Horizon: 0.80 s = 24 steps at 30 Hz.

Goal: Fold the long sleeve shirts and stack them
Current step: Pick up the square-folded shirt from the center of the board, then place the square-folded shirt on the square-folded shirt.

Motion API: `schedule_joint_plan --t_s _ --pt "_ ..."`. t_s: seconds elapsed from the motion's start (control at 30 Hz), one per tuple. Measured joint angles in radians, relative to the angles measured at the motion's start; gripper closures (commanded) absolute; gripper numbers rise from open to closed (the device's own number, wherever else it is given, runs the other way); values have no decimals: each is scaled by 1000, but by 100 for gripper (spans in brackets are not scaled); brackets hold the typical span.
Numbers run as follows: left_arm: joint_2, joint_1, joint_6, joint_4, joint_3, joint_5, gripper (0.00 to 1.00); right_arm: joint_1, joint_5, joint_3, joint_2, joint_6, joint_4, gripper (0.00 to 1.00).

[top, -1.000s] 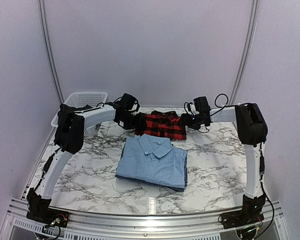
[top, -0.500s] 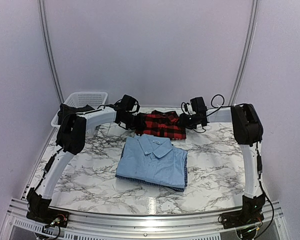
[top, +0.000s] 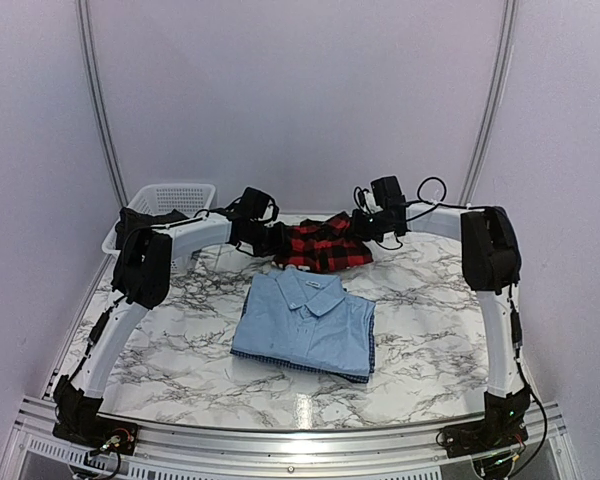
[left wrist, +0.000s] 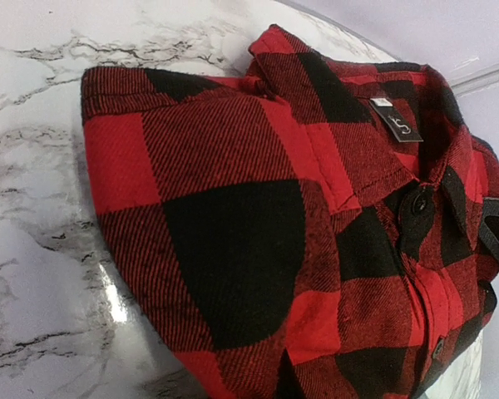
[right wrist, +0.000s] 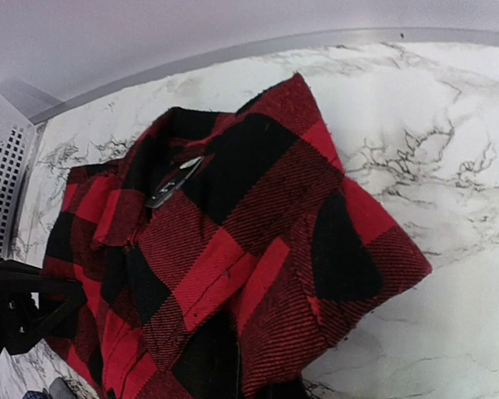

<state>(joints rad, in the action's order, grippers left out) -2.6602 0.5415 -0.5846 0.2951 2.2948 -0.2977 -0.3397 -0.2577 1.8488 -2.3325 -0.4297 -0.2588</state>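
Note:
The flannel's edge goes up in my left gripper next, back over the light blue shirt (top: 306, 322) and down for release, since that shirt lies folded flat.
The red-and-black flannel shirt (top: 321, 244) lies folded at the back of the marble table, its two side edges bunched up off the surface. My left gripper (top: 277, 241) is shut on its left edge and my right gripper (top: 361, 230) on its right edge. The flannel (left wrist: 258, 224) fills the left wrist view, collar and label to the upper right. In the right wrist view my left gripper's fingers show beside the flannel (right wrist: 233, 249). The light blue collared shirt (top: 306, 322) lies folded flat in the middle of the table, just in front of the flannel.
A white mesh basket (top: 170, 200) stands at the back left corner, and its wall (right wrist: 4, 158) shows at the left of the right wrist view. Bare marble table (top: 430, 340) lies to both sides of the blue shirt. The curved backdrop rises right behind the flannel.
Both grippers have closed from open onto the flannel's side edges. The right gripper moved left and slightly up, and the shirt's edges now bunch inward and rise.

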Motion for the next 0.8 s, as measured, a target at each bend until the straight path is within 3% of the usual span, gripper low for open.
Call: schedule_joint_plan --t_s 0.43,0.8 --pt "108 -2 17 -6 0 -1 100 -23 6 36 26 3 -50 100" --pt "302 0 20 -17 -105 -8 100 -64 39 3 222 3 -65 100"
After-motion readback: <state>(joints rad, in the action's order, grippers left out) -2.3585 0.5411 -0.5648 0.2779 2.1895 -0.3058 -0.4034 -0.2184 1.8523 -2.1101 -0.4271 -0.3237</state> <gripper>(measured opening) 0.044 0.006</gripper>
